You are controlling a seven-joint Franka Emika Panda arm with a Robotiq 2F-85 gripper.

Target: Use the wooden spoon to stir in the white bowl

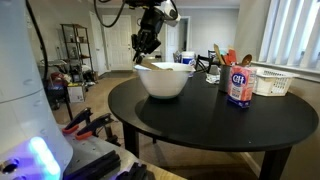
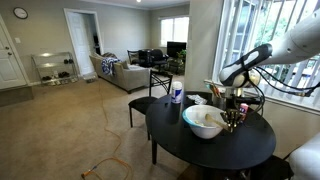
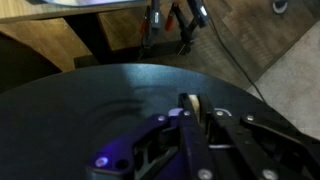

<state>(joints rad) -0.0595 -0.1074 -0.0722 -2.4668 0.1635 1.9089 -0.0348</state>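
The bowl is open below, so my gripper should next lift the pale wooden spoon high over the white bowl's opening (image 2: 204, 117) and release it there.
The white bowl (image 1: 165, 82) stands on the round black table (image 1: 215, 125) and also shows in an exterior view (image 2: 204, 122). My gripper (image 1: 146, 45) hangs just above the bowl's rim at its edge; it shows in an exterior view (image 2: 236, 108) too. In the wrist view the gripper (image 3: 189, 116) is shut on the pale wooden spoon (image 3: 189, 101), of which only a short piece shows between the fingers. The rest of the spoon is hidden by the fingers. The bowl's inside is out of the wrist view.
A pink box (image 1: 238, 86) stands right of the bowl, a white basket (image 1: 275, 82) behind it, and colourful upright utensils (image 1: 224, 58) at the back. A chair (image 2: 155, 90) stands by the table. Red-handled tools (image 3: 170, 25) are fixed to my base.
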